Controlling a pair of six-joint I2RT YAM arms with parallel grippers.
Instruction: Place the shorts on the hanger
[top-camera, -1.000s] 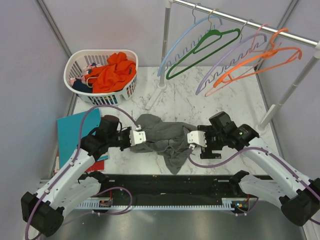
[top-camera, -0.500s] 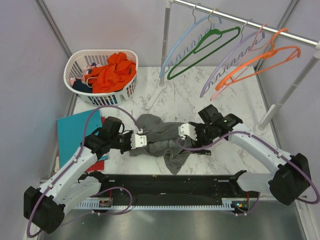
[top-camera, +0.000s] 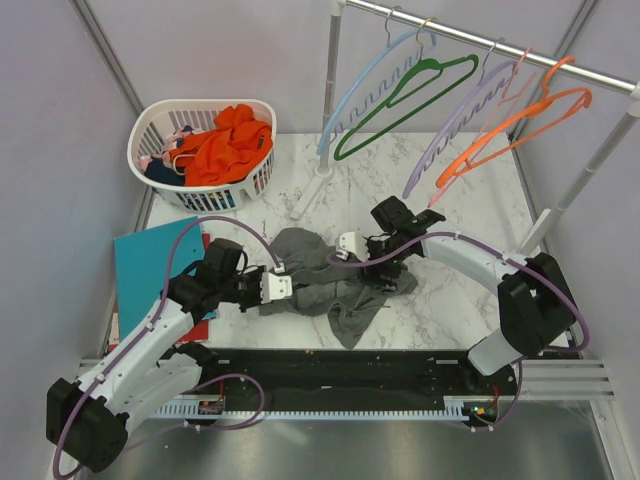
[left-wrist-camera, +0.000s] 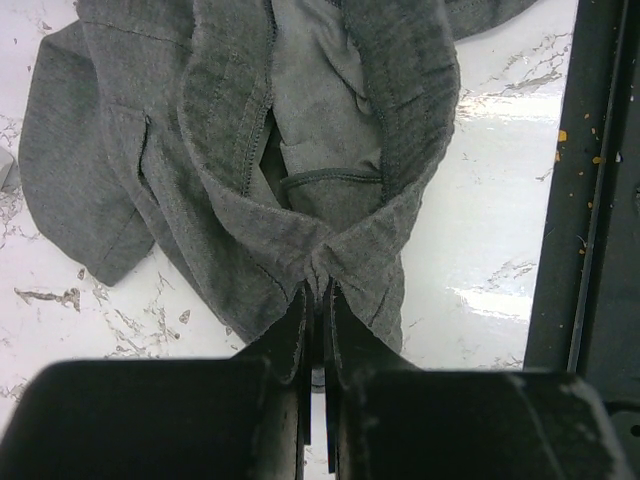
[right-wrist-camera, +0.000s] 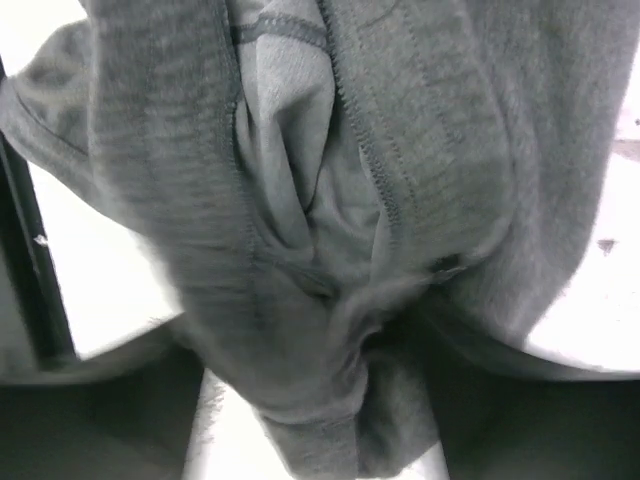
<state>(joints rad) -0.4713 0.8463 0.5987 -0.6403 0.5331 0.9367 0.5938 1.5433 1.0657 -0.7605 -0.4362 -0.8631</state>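
The spot for the waistband fold on the marble tabletop is just below and outward of my left gripper, so I will move the gripper gently outward and down next and let go of the fold there.
The dark grey shorts (top-camera: 335, 285) lie crumpled on the marble table between my two grippers. My left gripper (top-camera: 283, 287) is shut on a fold of the waistband (left-wrist-camera: 322, 270), low over the table. My right gripper (top-camera: 347, 247) is at the shorts' upper right part. In the right wrist view the grey fabric (right-wrist-camera: 300, 200) is between the open fingers, and it is not pinched yet. The light-blue hanger (top-camera: 358, 98) hangs at the left end of the rail, far behind both grippers.
A green hanger (top-camera: 400, 100), a lavender hanger (top-camera: 455, 125) and an orange hanger (top-camera: 515, 125) hang on the same rail. The rack's post (top-camera: 322, 130) stands behind the shorts. A white basket (top-camera: 160, 125) with an orange garment is back left. A teal folder (top-camera: 145, 265) lies left.
My right arm has swung left and farther from me, over the shorts. The left gripper has barely moved.
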